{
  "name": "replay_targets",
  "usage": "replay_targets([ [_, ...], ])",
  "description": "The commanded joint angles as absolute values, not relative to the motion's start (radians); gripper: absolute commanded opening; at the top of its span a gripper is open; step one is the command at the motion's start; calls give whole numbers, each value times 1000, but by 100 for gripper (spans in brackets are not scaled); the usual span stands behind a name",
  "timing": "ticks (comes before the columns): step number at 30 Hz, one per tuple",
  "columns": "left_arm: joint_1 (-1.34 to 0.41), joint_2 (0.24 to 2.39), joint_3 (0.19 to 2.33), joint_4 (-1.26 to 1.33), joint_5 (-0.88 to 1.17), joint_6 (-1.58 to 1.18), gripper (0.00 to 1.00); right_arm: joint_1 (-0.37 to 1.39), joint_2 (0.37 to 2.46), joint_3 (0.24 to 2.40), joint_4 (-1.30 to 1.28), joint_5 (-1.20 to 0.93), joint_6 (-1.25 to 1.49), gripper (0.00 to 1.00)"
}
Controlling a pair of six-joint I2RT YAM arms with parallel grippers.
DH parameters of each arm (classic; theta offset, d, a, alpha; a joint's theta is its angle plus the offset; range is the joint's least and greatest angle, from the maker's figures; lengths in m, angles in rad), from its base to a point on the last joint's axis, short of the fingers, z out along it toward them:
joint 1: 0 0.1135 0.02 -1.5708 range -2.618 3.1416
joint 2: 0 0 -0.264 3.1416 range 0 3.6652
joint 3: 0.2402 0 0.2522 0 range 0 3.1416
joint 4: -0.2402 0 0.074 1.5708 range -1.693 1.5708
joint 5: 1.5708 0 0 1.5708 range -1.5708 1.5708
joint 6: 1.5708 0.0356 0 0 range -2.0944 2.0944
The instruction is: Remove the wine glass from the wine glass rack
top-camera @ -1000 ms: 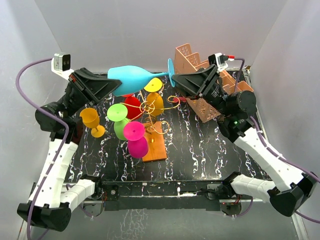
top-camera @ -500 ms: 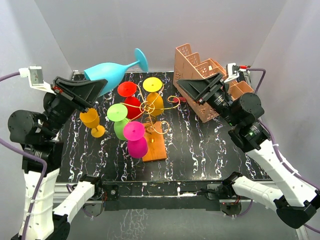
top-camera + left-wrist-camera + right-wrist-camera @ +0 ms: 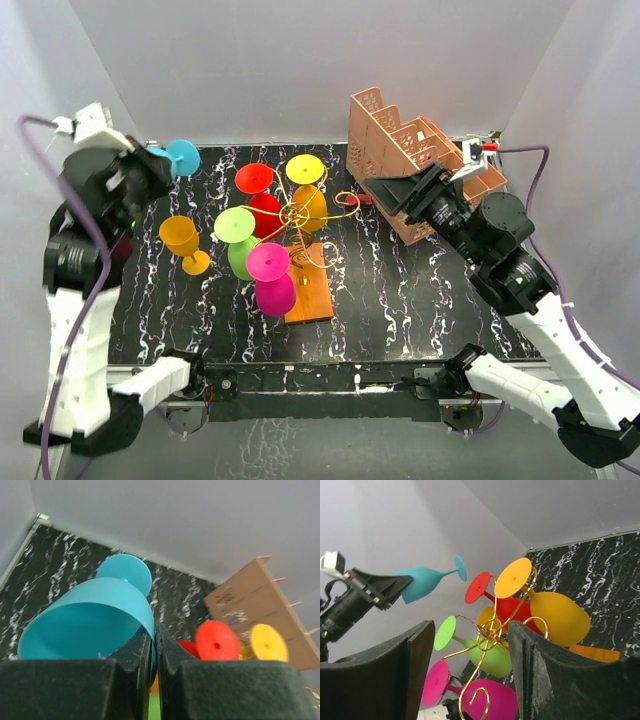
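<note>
My left gripper moves down to the bare tabletop beyond the orange glass next, tilting the blue glass (image 3: 182,157) foot-first, since that spot stands clear for its release.
My left gripper (image 3: 150,172) is shut on the rim of a blue wine glass (image 3: 182,157) and holds it in the air at the back left, away from the rack. The left wrist view shows the blue glass (image 3: 90,615) with its rim pinched between the jaws (image 3: 154,642). The gold wire rack (image 3: 298,214) stands on its orange base (image 3: 312,292) and carries red (image 3: 254,180), yellow (image 3: 306,170), green (image 3: 235,226) and pink (image 3: 268,263) glasses. My right gripper (image 3: 376,188) is open and empty just right of the rack, and the rack hub (image 3: 488,630) shows between its fingers.
An orange glass (image 3: 183,241) stands upright on the black marbled table (image 3: 420,290), left of the rack. A tall salmon-pink lattice crate (image 3: 395,135) stands at the back right, behind my right gripper. Grey walls close in on three sides.
My left arm has swung the blue glass from above the rack out to the back left corner. My right gripper has drawn back slightly to the right, away from the glass's foot.
</note>
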State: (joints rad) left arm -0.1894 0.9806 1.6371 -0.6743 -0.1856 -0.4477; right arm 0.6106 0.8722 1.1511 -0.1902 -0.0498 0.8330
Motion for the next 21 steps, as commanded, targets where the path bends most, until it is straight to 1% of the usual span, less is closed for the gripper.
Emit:
replay_targets([
  [1,-188,1148,1738,-835,-278,-340,0,615,817,1181,-236,8,758,66],
  [7,-176,1286,1740,-794,-326,-284,0,615,782,1175,-285,28,738,66],
  [9,-132,1337,1740,-789,-283,-278,0,615,771,1174,-301,39,732,66],
  [11,-65,1392,1731,-782,-168,-282,0,614,760,1172,-320,52,719,67],
  [13,-17,1435,1726,-774,-113,-275,0,614,750,1169,-336,69,714,68],
  [21,-8,1580,1707,-747,-136,-234,0,614,743,1153,-341,61,716,69],
])
